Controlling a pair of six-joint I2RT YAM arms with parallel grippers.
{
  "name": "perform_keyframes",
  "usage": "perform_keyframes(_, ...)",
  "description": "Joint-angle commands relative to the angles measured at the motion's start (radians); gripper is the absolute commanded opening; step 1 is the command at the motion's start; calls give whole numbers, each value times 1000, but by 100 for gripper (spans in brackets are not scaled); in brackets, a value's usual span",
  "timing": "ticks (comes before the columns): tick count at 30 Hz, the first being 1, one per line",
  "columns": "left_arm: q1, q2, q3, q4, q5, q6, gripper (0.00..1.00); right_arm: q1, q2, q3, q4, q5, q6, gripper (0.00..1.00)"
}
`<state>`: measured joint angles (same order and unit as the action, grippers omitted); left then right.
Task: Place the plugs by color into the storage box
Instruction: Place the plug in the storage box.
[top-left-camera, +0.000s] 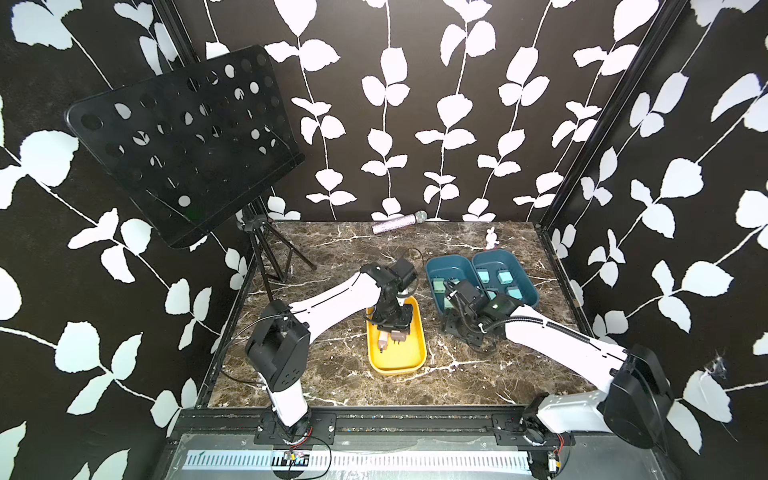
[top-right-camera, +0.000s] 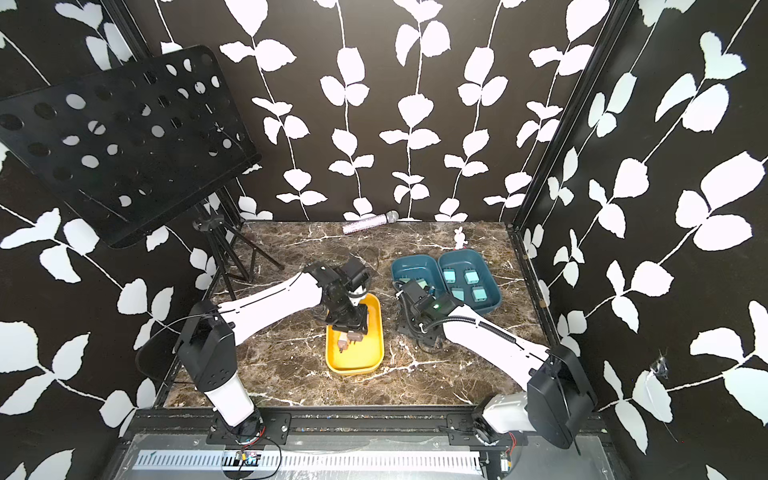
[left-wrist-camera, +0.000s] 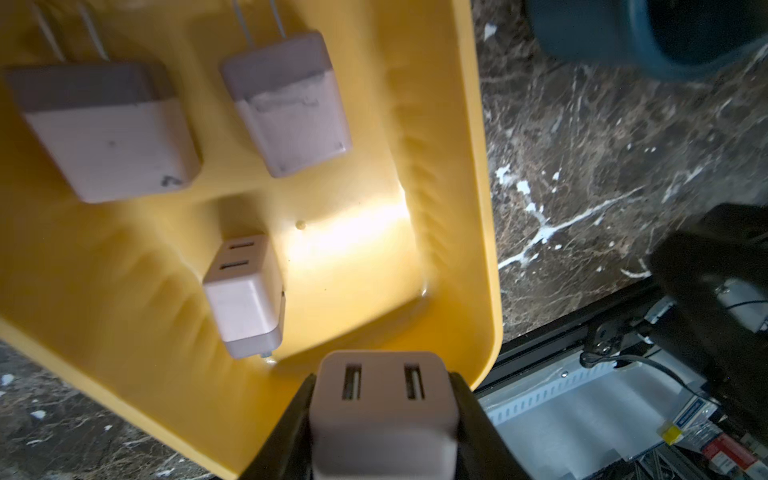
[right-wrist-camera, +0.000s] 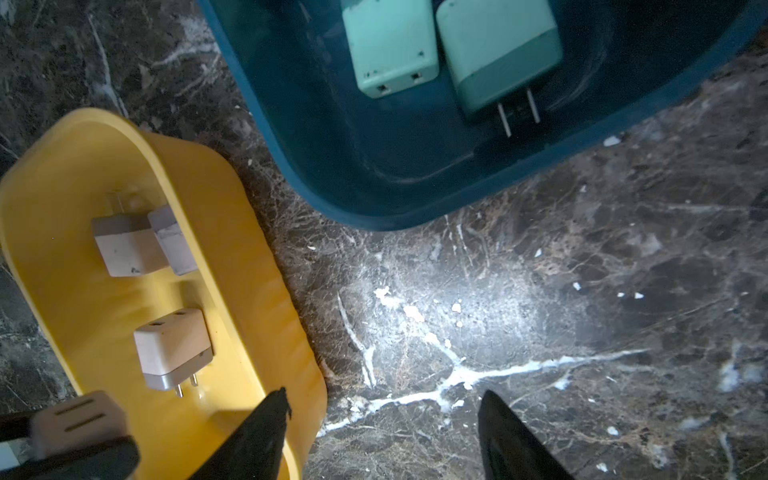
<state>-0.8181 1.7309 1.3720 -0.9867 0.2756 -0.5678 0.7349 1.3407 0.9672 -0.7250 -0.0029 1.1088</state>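
The bottom of the tray is bare and free below the gripper, beside the nearest beige plug. My left gripper should move down there next and release the pinkish-beige plug (left-wrist-camera: 382, 411).
My left gripper (left-wrist-camera: 382, 399) is shut on a pinkish-beige plug (left-wrist-camera: 382, 411), socket slots facing the camera, held just above the near end of the yellow tray (left-wrist-camera: 457, 208). Three more beige plugs (left-wrist-camera: 243, 299) lie on the tray floor. In both top views the left gripper (top-left-camera: 392, 330) points down into the yellow tray (top-left-camera: 397, 361). My right gripper (right-wrist-camera: 382, 403) stands open over bare marble, between the yellow tray (right-wrist-camera: 257, 291) and the dark blue storage box (right-wrist-camera: 332, 199). Several teal-green plugs (right-wrist-camera: 390, 45) lie in the left compartment. Several light blue plugs (top-left-camera: 505, 276) lie in the right compartment.
A black perforated music stand (top-left-camera: 183, 141) on a tripod rises at the back left. A microphone (top-left-camera: 399, 223) lies along the back wall. A small rabbit toy (top-left-camera: 491, 238) stands behind the blue box. Walls close the table (top-left-camera: 332, 257) on three sides.
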Motion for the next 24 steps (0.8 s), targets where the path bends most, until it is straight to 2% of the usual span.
perform_keyframes(1, -4, 10, -41, 62, 26, 21, 41, -11, -23, -5, -44, 22, -10, 71)
perform_keyframes(11, -12, 175, -64, 153, -14, 78, 43, -16, -50, -13, -68, 29, -6, 71)
perform_keyframes(18, -15, 220, -72, 146, -54, 109, 46, -19, -54, -12, -69, 33, -4, 71)
perform_keyframes(19, -15, 222, -77, 149, -53, 109, 48, -19, -52, -12, -68, 33, -4, 71)
perform_keyframes(22, -16, 219, -73, 147, -44, 105, 65, -22, -46, -8, -68, 31, -6, 71)
perform_keyframes(24, -15, 201, -62, 140, -43, 102, 68, -23, -40, -3, -68, 29, -9, 71)
